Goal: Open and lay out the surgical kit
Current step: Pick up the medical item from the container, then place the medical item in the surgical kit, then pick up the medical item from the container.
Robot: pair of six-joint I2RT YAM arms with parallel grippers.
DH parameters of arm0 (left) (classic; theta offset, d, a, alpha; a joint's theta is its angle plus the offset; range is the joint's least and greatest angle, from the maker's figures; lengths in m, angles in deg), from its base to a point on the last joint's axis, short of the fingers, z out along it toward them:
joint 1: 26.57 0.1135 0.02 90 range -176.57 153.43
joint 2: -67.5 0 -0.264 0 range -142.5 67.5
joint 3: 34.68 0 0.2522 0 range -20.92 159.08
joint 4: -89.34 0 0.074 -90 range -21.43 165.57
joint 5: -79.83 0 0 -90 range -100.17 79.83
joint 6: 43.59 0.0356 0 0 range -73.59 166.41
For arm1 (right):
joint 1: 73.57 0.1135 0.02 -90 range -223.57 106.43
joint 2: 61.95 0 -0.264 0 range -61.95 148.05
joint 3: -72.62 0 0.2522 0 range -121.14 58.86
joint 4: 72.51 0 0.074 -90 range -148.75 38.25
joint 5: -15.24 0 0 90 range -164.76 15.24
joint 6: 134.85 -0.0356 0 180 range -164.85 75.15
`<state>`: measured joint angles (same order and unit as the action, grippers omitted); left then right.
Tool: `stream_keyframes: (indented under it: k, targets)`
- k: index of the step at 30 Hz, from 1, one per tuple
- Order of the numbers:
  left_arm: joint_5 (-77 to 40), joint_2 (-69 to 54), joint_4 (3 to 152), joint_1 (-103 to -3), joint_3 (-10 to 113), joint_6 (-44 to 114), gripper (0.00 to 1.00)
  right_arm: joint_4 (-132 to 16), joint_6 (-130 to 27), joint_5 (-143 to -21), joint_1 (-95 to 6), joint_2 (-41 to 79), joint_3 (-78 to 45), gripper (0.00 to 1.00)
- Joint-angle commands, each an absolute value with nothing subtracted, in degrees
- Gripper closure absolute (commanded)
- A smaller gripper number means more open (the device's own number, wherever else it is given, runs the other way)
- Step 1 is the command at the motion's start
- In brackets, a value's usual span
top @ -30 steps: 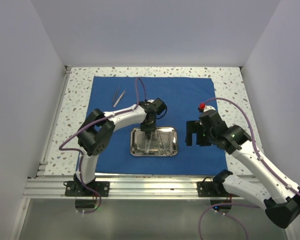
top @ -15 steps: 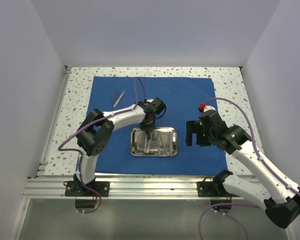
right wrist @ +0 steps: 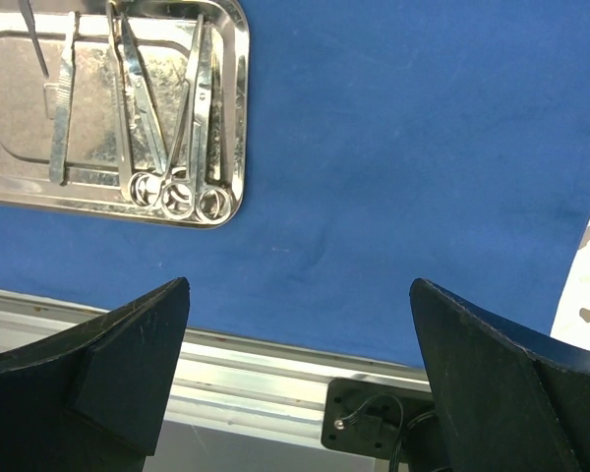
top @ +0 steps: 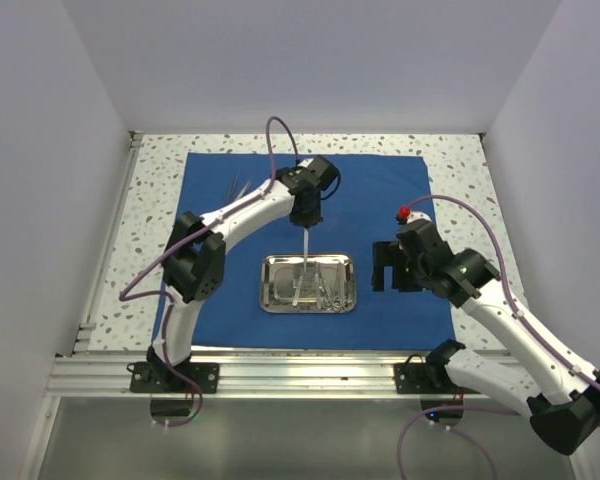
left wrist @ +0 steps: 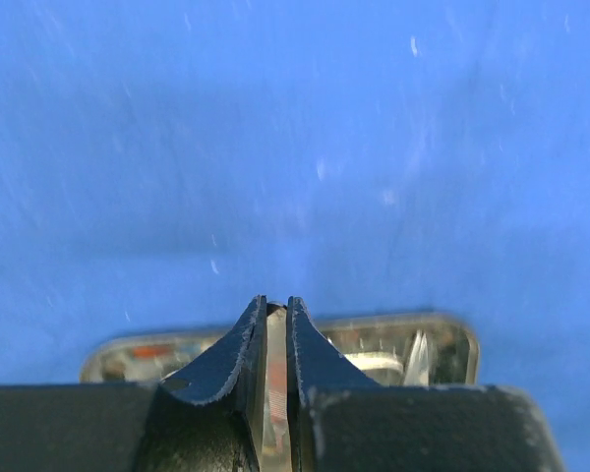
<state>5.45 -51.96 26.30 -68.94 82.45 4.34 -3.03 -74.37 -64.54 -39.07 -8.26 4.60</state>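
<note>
The left gripper carries the thin silver instrument (top: 302, 262) outward next, lowers it there and releases it. Bare cloth beyond the tray lies below and outward of the gripper.
The royal-blue cloth (top: 380, 200) lies spread flat on the table. The steel tray (top: 352, 285) sits on its near middle and holds scissors and forceps (right wrist: 167, 118) and a flat tweezer (right wrist: 64, 98). My left gripper (top: 307, 218) is raised behind the tray, shut on a thin silver instrument (top: 302, 262) that hangs down over the tray. In the left wrist view the instrument (left wrist: 276, 393) is pinched between the jaws, with the tray (left wrist: 442, 339) beyond. Two tweezers (top: 237, 190) lie on the cloth at the back left. My right gripper (top: 385, 268) is open and empty to the right of the tray.
The speckled table (top: 460, 160) shows around the cloth. White walls enclose the back and sides. An aluminium rail (top: 300, 372) runs along the near edge, also in the right wrist view (right wrist: 226, 393). A red-capped knob (top: 404, 212) sits on the right arm.
My left gripper has risen from the tray and moved back, lifting the thin silver instrument out with it. The right arm has not moved.
</note>
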Motion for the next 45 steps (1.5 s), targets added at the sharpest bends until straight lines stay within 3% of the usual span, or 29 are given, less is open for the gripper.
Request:
stream_keyframes:
  k: [1, 10, 15, 17, 18, 21, 22, 24, 30, 36, 39, 45]
  targets:
    - [6.97, -56.07, 24.24, -66.04, 88.74, 7.73, 1.0, -3.38, -75.0, -62.37, -39.03, -8.16, 4.37, 0.02]
    - [9.25, -72.67, 26.88, -59.62, 111.32, 14.24, 1.0, -3.03, -75.52, -61.22, -39.03, -7.38, 4.19, 0.02]
    - [8.64, -72.87, 37.68, -57.16, 110.48, 16.95, 0.95, -2.68, -75.88, -60.26, -39.03, -6.5, 4.1, 0.02]
    - [8.55, -73.04, 40.75, -56.63, 110.74, 17.75, 0.86, -2.59, -75.97, -59.91, -38.94, -5.97, 4.1, 0.02]
    - [8.73, -72.95, 41.55, -56.54, 111.0, 18.89, 0.69, -2.68, -75.97, -59.64, -38.94, -5.88, 4.1, 0.02]
    - [7.59, -72.34, 44.63, -56.45, 111.0, 21.26, 0.41, -2.94, -76.14, -59.55, -39.03, -5.27, 4.1, 0.02]
    - [7.5, -71.55, 44.81, -56.45, 110.92, 21.36, 0.28, -3.12, -76.23, -59.64, -38.94, -5.09, 4.19, 0.02]
    - [7.5, -70.5, 43.59, -56.45, 110.92, 20.75, 0.21, -3.55, -76.23, -59.99, -39.03, -4.65, 4.37, 0.02]
    - [8.02, -58.65, 35.68, -58.99, 98.73, 16.1, 0.31, -5.84, -76.14, -61.66, -39.03, -3.86, 5.33, 0.02]
    - [5.67, -40.47, 35.58, -67.51, 66.86, 10.21, 0.36, -5.76, -75.79, -64.21, -39.03, -4.29, 4.9, 0.01]
    - [1.98, -36.41, 36.37, -71.47, 58.22, 6.43, 0.38, -5.32, -75.53, -65.52, -39.03, -5.26, 4.19, 0.02]
    - [-3.22, -34.45, 36.29, -77.27, 51.68, 0.8, 0.41, -3.83, -74.47, -67.11, -38.94, -7.11, 4.1, 0.02]
